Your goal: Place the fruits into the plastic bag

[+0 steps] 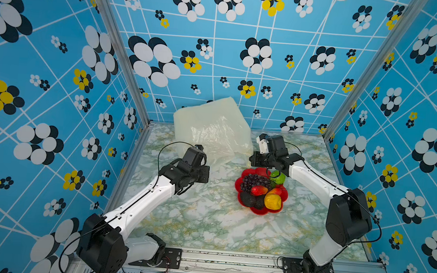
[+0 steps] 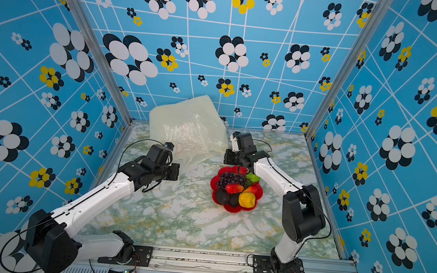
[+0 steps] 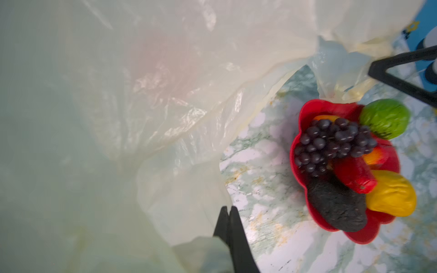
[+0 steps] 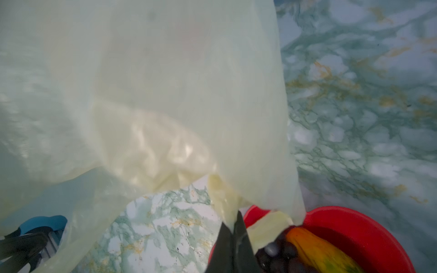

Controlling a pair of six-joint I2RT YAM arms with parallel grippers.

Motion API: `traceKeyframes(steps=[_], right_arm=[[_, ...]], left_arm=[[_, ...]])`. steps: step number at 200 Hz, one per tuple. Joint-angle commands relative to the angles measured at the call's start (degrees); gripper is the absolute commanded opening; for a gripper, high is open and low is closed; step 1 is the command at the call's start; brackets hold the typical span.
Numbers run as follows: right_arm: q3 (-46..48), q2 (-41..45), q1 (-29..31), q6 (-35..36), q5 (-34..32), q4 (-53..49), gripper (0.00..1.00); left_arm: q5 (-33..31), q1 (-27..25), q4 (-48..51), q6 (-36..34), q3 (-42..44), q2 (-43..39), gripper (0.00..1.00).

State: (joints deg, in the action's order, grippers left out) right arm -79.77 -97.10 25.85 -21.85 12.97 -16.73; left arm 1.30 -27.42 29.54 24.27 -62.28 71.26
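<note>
The bag's puffed side (image 1: 244, 133) (image 4: 255, 113) stands outward of my right gripper. My right gripper should next lift the piece of the bag's edge outward beside that side, clear of the plate's far rim, and let it go.
The plastic bag (image 1: 213, 126) is cream and translucent and stands puffed up at the back middle of the table. My left gripper (image 3: 228, 209) is shut, with the bag's film (image 3: 201, 248) draped over one finger. My right gripper (image 4: 234, 223) is shut on a strip of the bag's edge, just above the plate's far rim. The fruits lie on a red flower-shaped plate (image 1: 259, 212): purple grapes (image 1: 257, 183), a green one (image 1: 278, 177), a red one (image 1: 259, 190), a red-orange one (image 1: 275, 191), a yellow one (image 1: 273, 201) and a black bumpy one (image 1: 252, 199).
Blue flower-patterned walls close in the marble-patterned table (image 1: 205, 221) on three sides. Both arm bases are bolted to a metal rail (image 1: 229, 260) along the front edge. The plate sits right of centre, between the two arms.
</note>
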Motion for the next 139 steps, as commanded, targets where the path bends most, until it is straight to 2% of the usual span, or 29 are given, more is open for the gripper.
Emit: traceKeyframes(steps=[1,92,97,107,114,123,139], right_arm=[[-6.15,2.87,-0.08,1.38,0.86,-0.85,0.0],[-9.19,-0.07,-4.71,1.19,2.23,-2.66,0.0],[-9.7,-0.37,-5.26,1.17,2.31,-3.03,0.06],[-11.09,-0.87,-6.09,1.21,2.41,-4.58,0.31],[-11.46,-1.07,-6.69,1.13,1.93,-6.08,0.44],[-14.5,-1.1,-7.15,1.12,0.03,-9.15,0.55],[-15.72,0.45,-7.43,1.19,-4.93,-13.95,0.66]], left_arm=[[4.38,0.89,0.11,1.81,-4.79,-0.08,0.0],[11.8,1.15,2.53,4.1,-8.61,5.07,0.0],[12.0,1.13,2.46,4.4,-8.64,5.11,0.0],[12.6,1.17,2.16,4.95,-8.8,5.33,0.0],[13.21,1.14,1.89,5.36,-8.85,5.5,0.0],[13.99,1.14,1.43,5.9,-8.92,5.95,0.0],[14.97,1.15,0.83,6.74,-9.0,6.89,0.0]])
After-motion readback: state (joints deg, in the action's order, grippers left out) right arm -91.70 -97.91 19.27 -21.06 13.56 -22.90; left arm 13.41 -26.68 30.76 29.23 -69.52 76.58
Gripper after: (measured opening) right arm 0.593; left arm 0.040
